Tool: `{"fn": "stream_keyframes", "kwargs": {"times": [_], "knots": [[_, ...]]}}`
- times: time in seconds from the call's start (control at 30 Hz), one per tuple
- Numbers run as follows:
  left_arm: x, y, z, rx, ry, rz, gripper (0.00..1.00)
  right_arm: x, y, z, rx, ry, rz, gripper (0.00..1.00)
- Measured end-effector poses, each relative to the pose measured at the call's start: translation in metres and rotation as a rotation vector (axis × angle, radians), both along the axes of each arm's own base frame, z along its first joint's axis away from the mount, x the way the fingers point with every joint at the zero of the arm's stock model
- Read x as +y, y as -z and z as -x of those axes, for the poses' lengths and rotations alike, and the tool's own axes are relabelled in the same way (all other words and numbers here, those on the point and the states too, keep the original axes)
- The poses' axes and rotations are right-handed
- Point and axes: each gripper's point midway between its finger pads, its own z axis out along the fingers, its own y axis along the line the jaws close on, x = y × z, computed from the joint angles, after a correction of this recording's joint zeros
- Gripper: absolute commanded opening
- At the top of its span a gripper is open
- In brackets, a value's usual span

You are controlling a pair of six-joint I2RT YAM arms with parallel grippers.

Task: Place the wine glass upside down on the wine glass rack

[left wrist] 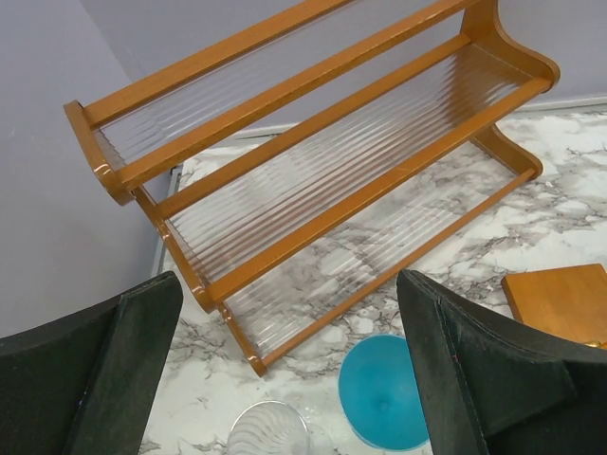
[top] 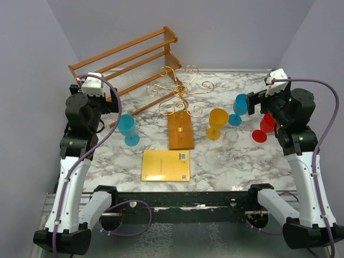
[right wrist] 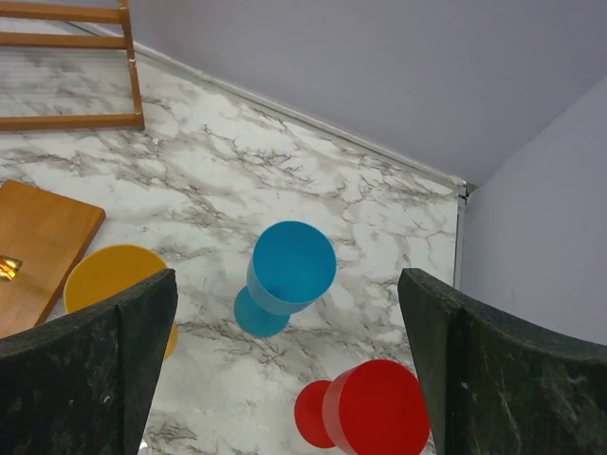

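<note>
My right gripper moves down and back onto the clear wine glass's upturned rim [top: 235, 135] next. The rim lies below the gripper and to its left in the top view.
The wine glass rack [top: 180, 92] is a gold wire stand with curled arms on a brown wooden base [top: 180, 131] at mid table. Nothing hangs on it. A clear wine glass [top: 228, 141] stands to its right, beside a yellow glass [top: 217, 122]. My left gripper [top: 112, 105] is open and empty, raised above a blue glass [top: 128, 129]. In the left wrist view [left wrist: 289, 280] that blue glass [left wrist: 384, 393] sits below my right finger, with a clear ribbed glass rim [left wrist: 268, 431] beside it. My right gripper [top: 253, 102] is open and empty above another blue glass [right wrist: 289, 270].
A large slatted three-tier wooden shelf [top: 129, 62] stands at the back left. A red glass [top: 263, 128] stands at the right, under my right gripper's view [right wrist: 379, 412]. A yellow book [top: 166, 165] lies near the front edge. Walls close in on both sides.
</note>
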Motion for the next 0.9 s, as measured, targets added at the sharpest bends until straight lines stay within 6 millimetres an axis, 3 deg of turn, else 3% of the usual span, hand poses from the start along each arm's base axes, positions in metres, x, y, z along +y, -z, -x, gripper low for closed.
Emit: {"fn": "stream_keyframes", "kwargs": {"times": [0.73,0.9], "knots": [[-0.007,-0.005,-0.003,0.011,0.044,0.001,0.99,0.005,-0.002,0.001,0.060,-0.066,0.075,1.00],[-0.014,-0.013,-0.006,0.011,0.091,-0.015,0.99,0.019,0.017,0.010,0.169,-0.184,0.126,1.00]]}}
